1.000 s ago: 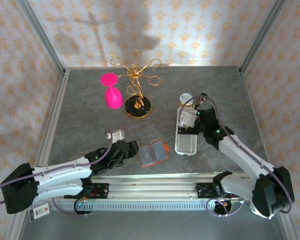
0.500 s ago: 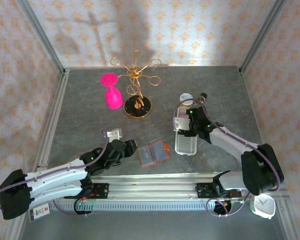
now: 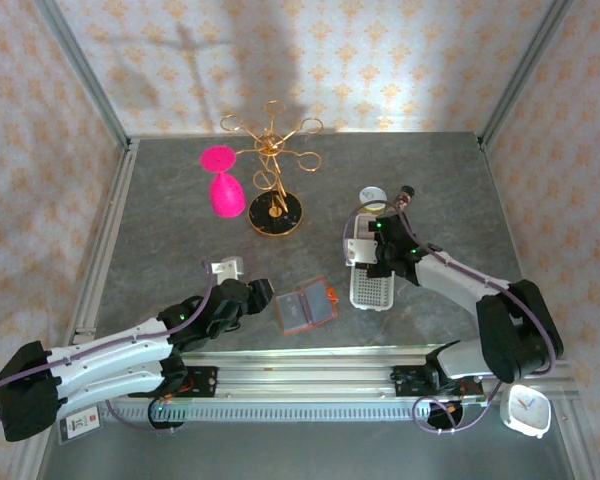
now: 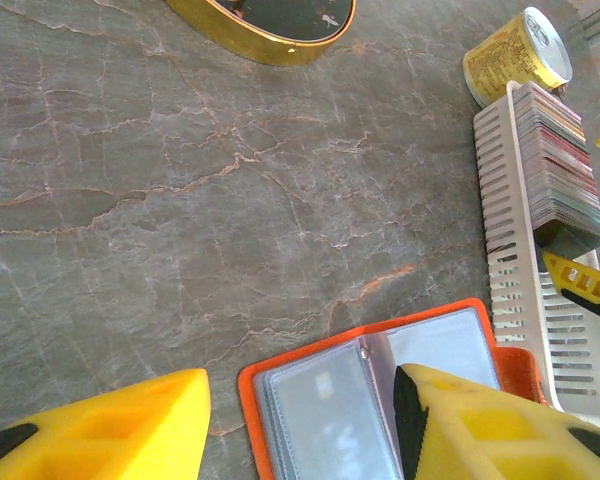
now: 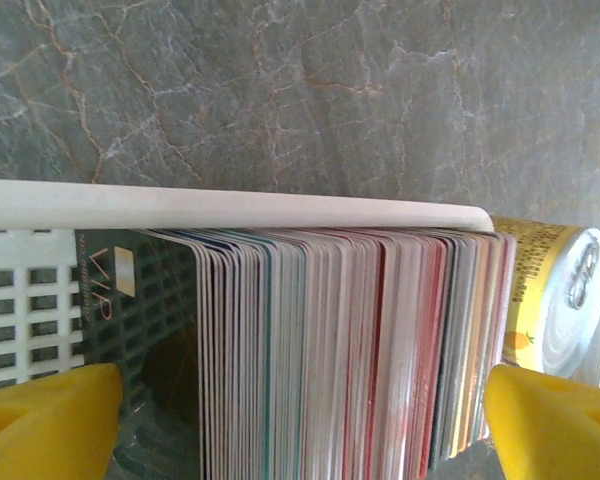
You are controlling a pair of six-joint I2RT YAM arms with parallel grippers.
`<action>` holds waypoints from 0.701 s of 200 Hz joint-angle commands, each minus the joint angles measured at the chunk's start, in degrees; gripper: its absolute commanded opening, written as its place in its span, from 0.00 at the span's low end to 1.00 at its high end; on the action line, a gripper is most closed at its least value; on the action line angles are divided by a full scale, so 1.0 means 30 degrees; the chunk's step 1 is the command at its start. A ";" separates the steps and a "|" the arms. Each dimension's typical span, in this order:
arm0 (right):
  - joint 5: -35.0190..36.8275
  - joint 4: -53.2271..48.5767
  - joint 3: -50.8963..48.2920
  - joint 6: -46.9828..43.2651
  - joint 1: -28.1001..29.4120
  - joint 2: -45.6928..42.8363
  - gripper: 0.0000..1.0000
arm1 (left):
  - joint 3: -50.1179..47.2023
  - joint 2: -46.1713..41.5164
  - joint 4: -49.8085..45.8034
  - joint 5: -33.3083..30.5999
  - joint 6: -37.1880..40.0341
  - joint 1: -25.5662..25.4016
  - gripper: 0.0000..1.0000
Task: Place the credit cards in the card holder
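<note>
The front card's near edge [image 5: 199, 370] is back from the middle of my right gripper, so my right gripper should next move back along the tray [image 5: 230, 205] and narrow its fingers, which span the whole stack.
The credit cards [image 5: 350, 350] stand on edge as a thick stack at the far end of a white slotted tray [image 5: 230, 205]. My right gripper [image 5: 300, 395] is open, its yellow fingers [image 5: 50, 420] on either side of the whole stack, with a gap on the left side. The stack [image 4: 560, 160] also shows in the left wrist view. The card holder [image 4: 330, 410] lies open on the table, orange-red rim, grey-blue pockets up. My left gripper [image 4: 300, 430] is open just above it, one finger [image 4: 490, 430] over its middle, the other [image 4: 110, 430] beyond its left edge.
A yellow can [image 3: 372, 197] stands just past the tray [image 3: 372, 288]. A gold wire stand on a black base [image 3: 274, 210] and a pink glass [image 3: 221, 185] are at the back left. Metal rails run along the table's left and near edges.
My right gripper has shifted a little left over the tray's far end and its arm has folded, elbow pulled in. The left gripper and card holder stay about where they were.
</note>
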 commanded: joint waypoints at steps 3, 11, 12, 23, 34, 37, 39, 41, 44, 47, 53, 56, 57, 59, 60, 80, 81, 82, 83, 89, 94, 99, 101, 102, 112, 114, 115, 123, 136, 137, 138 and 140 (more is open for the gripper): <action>0.0378 0.0310 0.0400 -0.0136 0.0199 0.0343 0.86 | -0.0166 -0.0187 -0.0672 -0.0425 0.0017 0.0229 0.53; 0.0385 0.0174 0.0537 -0.0152 0.0250 0.0356 0.85 | -0.0174 -0.0231 -0.0712 -0.0388 -0.0006 0.0231 0.53; 0.0391 0.0164 0.0543 -0.0174 0.0243 0.0363 0.85 | -0.0174 -0.0231 -0.0720 -0.0392 -0.0013 0.0229 0.53; 0.0408 -0.0076 0.0665 -0.0123 0.0296 0.0257 0.83 | -0.0185 -0.0256 -0.0759 -0.0402 -0.0100 0.0237 0.53; 0.0411 -0.0472 0.0724 -0.0080 0.0411 0.0162 0.76 | -0.0202 -0.0274 -0.0757 -0.0313 -0.0157 0.0235 0.53; 0.0458 -0.0576 0.0750 -0.0079 0.0440 0.0139 0.75 | -0.0192 -0.0310 -0.0746 -0.0293 -0.0146 0.0240 0.53; 0.0493 -0.0637 0.0753 -0.0078 0.0455 0.0107 0.73 | -0.0200 -0.0310 -0.0747 -0.0267 -0.0146 0.0231 0.53; 0.0487 -0.0696 0.0754 -0.0078 0.0481 0.0070 0.72 | -0.0224 -0.0310 -0.0733 -0.0231 -0.0154 0.0236 0.53; 0.0551 -0.0766 0.0754 -0.0100 0.0511 0.0028 0.71 | -0.0228 -0.0344 -0.0707 -0.0206 -0.0150 0.0236 0.53; 0.0567 -0.0833 0.0728 -0.0103 0.0552 -0.0002 0.70 | -0.0232 -0.0348 -0.0707 -0.0170 -0.0138 0.0229 0.53; 0.0632 -0.0934 0.0667 -0.0130 0.0585 -0.0079 0.68 | -0.0247 -0.0375 -0.0706 -0.0124 -0.0189 0.0253 0.53; 0.0665 -0.0975 0.0626 -0.0158 0.0616 -0.0111 0.67 | -0.0285 -0.0404 -0.0678 -0.0130 -0.0202 0.0245 0.53; 0.0663 -0.0982 0.0617 -0.0162 0.0631 -0.0120 0.66 | -0.0288 -0.0406 -0.0688 -0.0131 -0.0213 0.0237 0.53; 0.0676 -0.1009 0.0588 -0.0187 0.0642 -0.0170 0.66 | -0.0305 -0.0407 -0.0681 -0.0109 -0.0251 0.0252 0.53; 0.0683 -0.1014 0.0568 -0.0177 0.0644 -0.0178 0.66 | -0.0313 -0.0422 -0.0690 -0.0105 -0.0267 0.0254 0.53; 0.0695 -0.1220 0.0381 -0.0079 0.0702 -0.0460 0.63 | -0.0444 -0.0524 -0.0499 0.0174 -0.0357 0.0250 0.52; 0.0707 -0.1222 0.0377 -0.0078 0.0703 -0.0455 0.63 | -0.0455 -0.0539 -0.0482 0.0182 -0.0379 0.0239 0.52; 0.0713 -0.1252 0.0346 -0.0078 0.0704 -0.0482 0.63 | -0.0455 -0.0550 -0.0473 0.0187 -0.0389 0.0248 0.52; 0.0702 -0.1267 0.0345 -0.0078 0.0704 -0.0481 0.63 | -0.0464 -0.0550 -0.0469 0.0189 -0.0380 0.0238 0.52; 0.0739 -0.1324 0.0308 -0.0104 0.0704 -0.0562 0.62 | -0.0494 -0.0582 -0.0484 0.0225 -0.0426 0.0244 0.52; 0.0749 -0.1316 0.0267 -0.0104 0.0704 -0.0627 0.61 | -0.0521 -0.0626 -0.0493 0.0221 -0.0517 0.0248 0.52; 0.0755 -0.1333 0.0209 -0.0108 0.0755 -0.0680 0.59 | -0.0551 -0.0667 -0.0494 0.0220 -0.0564 0.0228 0.52; 0.0772 -0.1361 0.0185 -0.0108 0.0754 -0.0713 0.59 | -0.0546 -0.0677 -0.0472 0.0264 -0.0573 0.0242 0.52; 0.0790 -0.1351 0.0177 -0.0093 0.0758 -0.0728 0.59 | -0.0551 -0.0689 -0.0468 0.0257 -0.0589 0.0235 0.52; 0.0778 -0.1398 0.0117 -0.0022 0.0773 -0.0830 0.55 | -0.0612 -0.0748 -0.0422 0.0337 -0.0605 0.0245 0.52; 0.0764 -0.1428 0.0111 -0.0020 0.0765 -0.0853 0.55 | -0.0628 -0.0756 -0.0403 0.0367 -0.0583 0.0254 0.52; 0.0771 -0.1428 0.0110 -0.0020 0.0779 -0.0871 0.54 | -0.0635 -0.0758 -0.0389 0.0396 -0.0580 0.0255 0.52; 0.0770 -0.1435 0.0053 -0.0017 0.0799 -0.0936 0.49 | -0.0643 -0.0810 -0.0392 0.0402 -0.0605 0.0252 0.52; 0.0864 -0.1410 -0.0062 -0.0020 0.0797 -0.1032 0.44 | -0.0642 -0.0846 -0.0378 0.0478 -0.0610 0.0243 0.52; 0.0850 -0.1419 -0.0064 -0.0020 0.0809 -0.1034 0.44 | -0.0642 -0.0847 -0.0377 0.0481 -0.0622 0.0250 0.52; 0.0858 -0.1424 -0.0051 -0.0020 0.0801 -0.1035 0.44 | -0.0643 -0.0847 -0.0377 0.0483 -0.0628 0.0239 0.52; 0.0842 -0.1427 -0.0062 -0.0020 0.0809 -0.1021 0.43 | -0.0635 -0.0847 -0.0377 0.0506 -0.0611 0.0245 0.52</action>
